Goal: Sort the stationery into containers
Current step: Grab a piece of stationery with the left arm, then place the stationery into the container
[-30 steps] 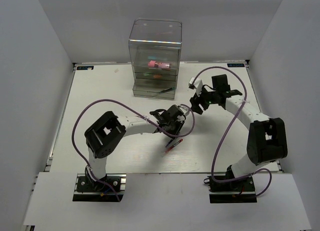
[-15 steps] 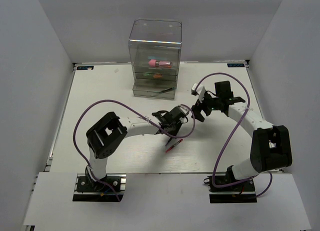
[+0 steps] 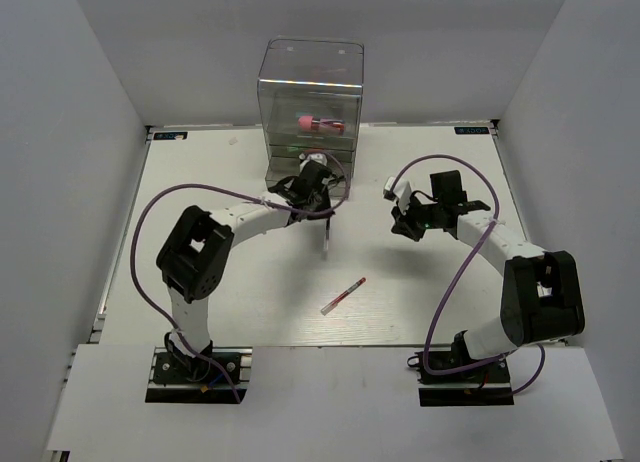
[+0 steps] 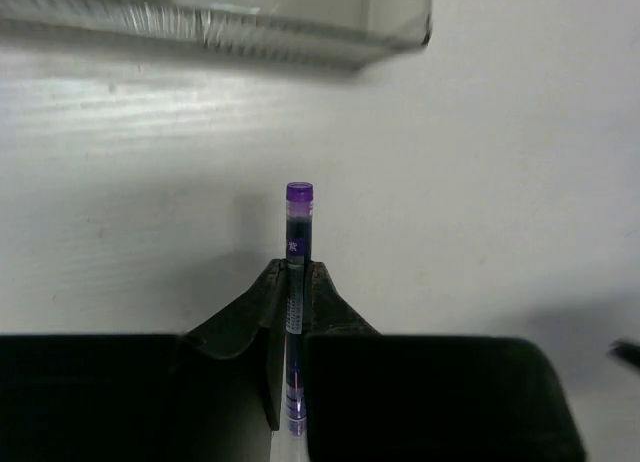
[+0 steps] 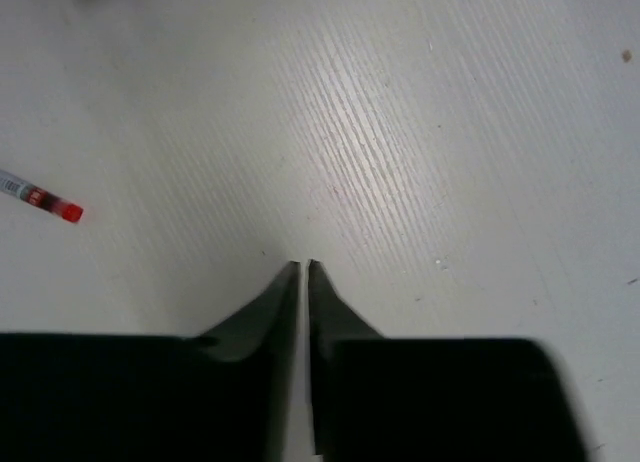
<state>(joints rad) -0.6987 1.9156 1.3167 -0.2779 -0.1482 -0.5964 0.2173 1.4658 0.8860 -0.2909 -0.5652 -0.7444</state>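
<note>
The pen is still short of the cabinet's lowest section [image 3: 284,168]. My left gripper will next turn and reach outward to release the pen inside it.
My left gripper [image 3: 322,204] is shut on a thin dark pen with a purple cap [image 4: 299,222], which sticks out past the fingertips. In the top view this pen [image 3: 327,238] hangs just in front of the clear drawer cabinet [image 3: 310,82]. The cabinet's lowest edge [image 4: 230,27] shows at the top of the left wrist view. A pink block [image 3: 318,123] lies inside the cabinet. A red pen [image 3: 343,295] lies alone on the table, and its red end [image 5: 45,199] shows in the right wrist view. My right gripper [image 5: 303,267] is shut on nothing, hovering right of centre [image 3: 400,225].
The white table [image 3: 220,282] is walled by grey panels on three sides. Purple cables loop from both arms over the table. The right arm's elbow [image 3: 540,282] stands near the table's right edge.
My left gripper has carried the dark pen from beside the red pen up towards the cabinet. The right gripper has shut and shifted slightly.
</note>
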